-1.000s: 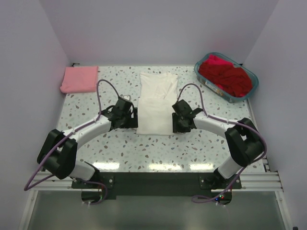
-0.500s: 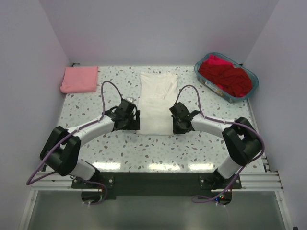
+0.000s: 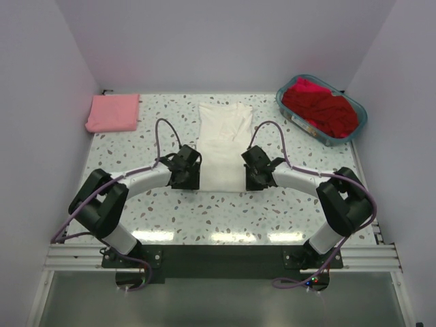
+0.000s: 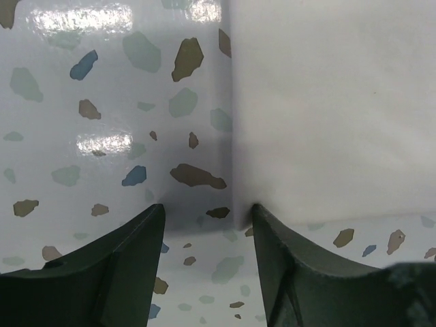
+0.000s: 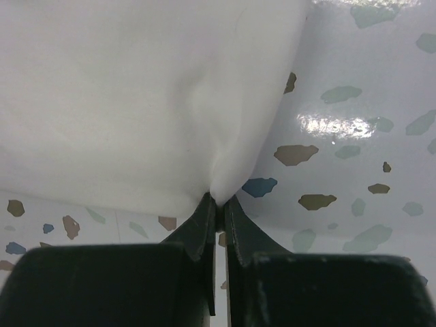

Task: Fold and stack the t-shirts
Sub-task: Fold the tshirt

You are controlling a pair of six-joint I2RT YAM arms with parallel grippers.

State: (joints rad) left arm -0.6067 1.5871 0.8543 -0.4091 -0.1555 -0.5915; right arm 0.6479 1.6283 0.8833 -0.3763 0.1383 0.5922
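Note:
Next, my right gripper rises, carries the t-shirt's pinched corner outward and lowers it onto the t-shirt's far end to release it, because the white t-shirt still stretches long outward.
A white t-shirt (image 3: 221,146) lies flat in the middle of the table, folded into a long strip. My left gripper (image 3: 193,178) sits at its near left corner. In the left wrist view that gripper (image 4: 206,211) is open, and the white cloth (image 4: 327,102) just reaches its right finger (image 4: 272,245). My right gripper (image 3: 248,178) is at the near right corner. The right wrist view shows this gripper (image 5: 219,201) shut on a pinched-up tip of the white t-shirt (image 5: 122,88). A folded pink t-shirt (image 3: 112,112) lies at the back left. Red t-shirts (image 3: 320,109) are heaped in a basket.
The teal plastic basket (image 3: 356,129) stands at the back right corner. Purple walls close in the speckled table (image 3: 204,211) on three sides. Both arms' cables loop above the table beside the white shirt.
The left gripper slid right to the shirt's near left corner and its jaws narrowed. The right gripper shut on the near right corner, pinching the cloth.

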